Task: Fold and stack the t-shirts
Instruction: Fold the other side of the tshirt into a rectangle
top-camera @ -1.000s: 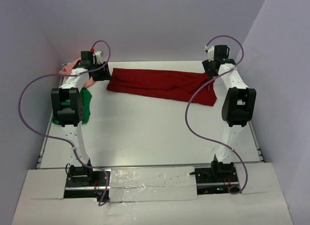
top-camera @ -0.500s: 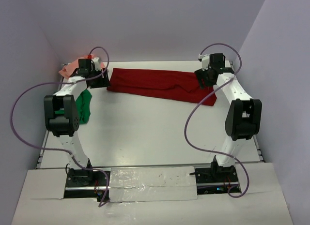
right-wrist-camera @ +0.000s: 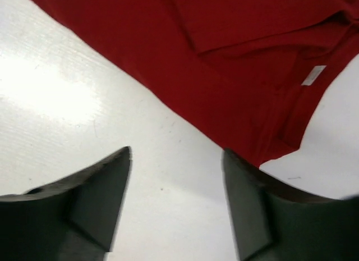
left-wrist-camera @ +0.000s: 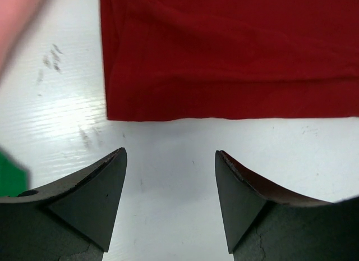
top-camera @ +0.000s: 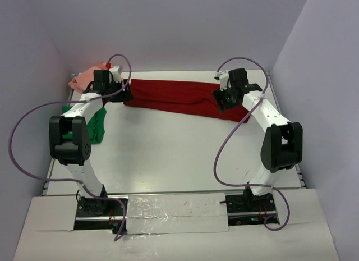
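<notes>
I need to move my left gripper to the right in the top view, over the folded t-shirt's near edge [top-camera: 137,104] [left-wrist-camera: 168,101], and close it empty, because the t-shirt's upper layer is uneven.
The dark red t-shirt [top-camera: 179,97] lies folded into a long strip across the far side of the white table [top-camera: 168,154]. My left gripper [top-camera: 124,95] is open and empty at the strip's left end; the left wrist view shows the shirt's bottom corner [left-wrist-camera: 224,53] just ahead of the fingertips [left-wrist-camera: 115,160]. My right gripper [top-camera: 220,99] is open and empty over the strip's right part; the right wrist view shows the collar end with a white label [right-wrist-camera: 312,74]. The green t-shirt [top-camera: 99,122] and the salmon pink t-shirt [top-camera: 84,79] lie at the far left.
Purple walls close in the table at the back and both sides. Purple cables [top-camera: 224,143] loop from both arms over the table. The arm bases [top-camera: 95,207] sit on the taped near edge.
Both arms have swung inward and down toward the red shirt: the left gripper now sits at its left end, the right gripper over its right part. The shirt has not moved.
</notes>
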`<state>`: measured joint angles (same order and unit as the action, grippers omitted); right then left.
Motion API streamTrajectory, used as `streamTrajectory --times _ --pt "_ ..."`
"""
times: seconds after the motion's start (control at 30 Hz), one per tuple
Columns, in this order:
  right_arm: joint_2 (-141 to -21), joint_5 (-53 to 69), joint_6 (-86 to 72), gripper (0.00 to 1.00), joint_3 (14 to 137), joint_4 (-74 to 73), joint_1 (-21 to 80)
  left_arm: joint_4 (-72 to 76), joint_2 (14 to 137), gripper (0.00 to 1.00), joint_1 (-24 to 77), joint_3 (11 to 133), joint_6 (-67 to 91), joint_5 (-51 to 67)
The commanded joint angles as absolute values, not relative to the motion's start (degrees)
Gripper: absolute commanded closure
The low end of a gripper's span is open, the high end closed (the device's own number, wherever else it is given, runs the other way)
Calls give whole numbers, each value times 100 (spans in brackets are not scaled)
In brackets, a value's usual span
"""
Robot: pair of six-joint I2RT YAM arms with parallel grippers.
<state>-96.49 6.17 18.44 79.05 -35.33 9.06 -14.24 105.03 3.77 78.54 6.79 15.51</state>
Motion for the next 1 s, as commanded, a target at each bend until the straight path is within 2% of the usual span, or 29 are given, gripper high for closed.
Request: streamTrajectory --times 0.0,0.13,0.23,0.27,0.3,0.33,0.4,0.43,0.47,0.5,0.73,0.9,0.97 --pt "-9589 667 1696 31 7858 -3709 1002 -1248 10792 28 545 7901 572 1749" --pt "-9422 896 1626 37 7691 -3788 1090 -1117 11118 29 598 8068 668 1749" --pt "-9256 791 1574 60 7542 -3779 1116 -950 11320 34 703 8209 712 1679" --pt "-9220 800 1591 74 7506 -3788 1125 -897 11355 36 729 8252 729 1618" --pt "-9176 800 1582 100 7480 -3788 1116 -818 11460 40 756 8366 729 1591" --pt "-9106 809 1556 100 7410 -3805 1116 -800 11513 45 782 8445 747 1556" --pt "-8992 774 1538 100 7331 -3788 1142 -660 11653 73 843 8674 817 1310" --pt "-8939 756 1503 100 7226 -3701 1143 -616 11698 91 870 8762 835 1249" --pt "-8895 765 1503 100 7181 -3657 1151 -563 11750 98 879 8937 878 1065" --pt "-8825 739 1503 100 7111 -3621 1151 -467 11838 100 888 9025 931 1037" --pt "-8938 712 1450 100 7128 -3551 1151 246 12163 100 1090 9430 835 598" --pt "-8868 686 1415 100 7198 -3577 1160 -17 12866 100 1169 10063 739 493" --pt "-8877 563 1319 100 7251 -3586 1160 -585 13094 100 1187 10517 730 606"
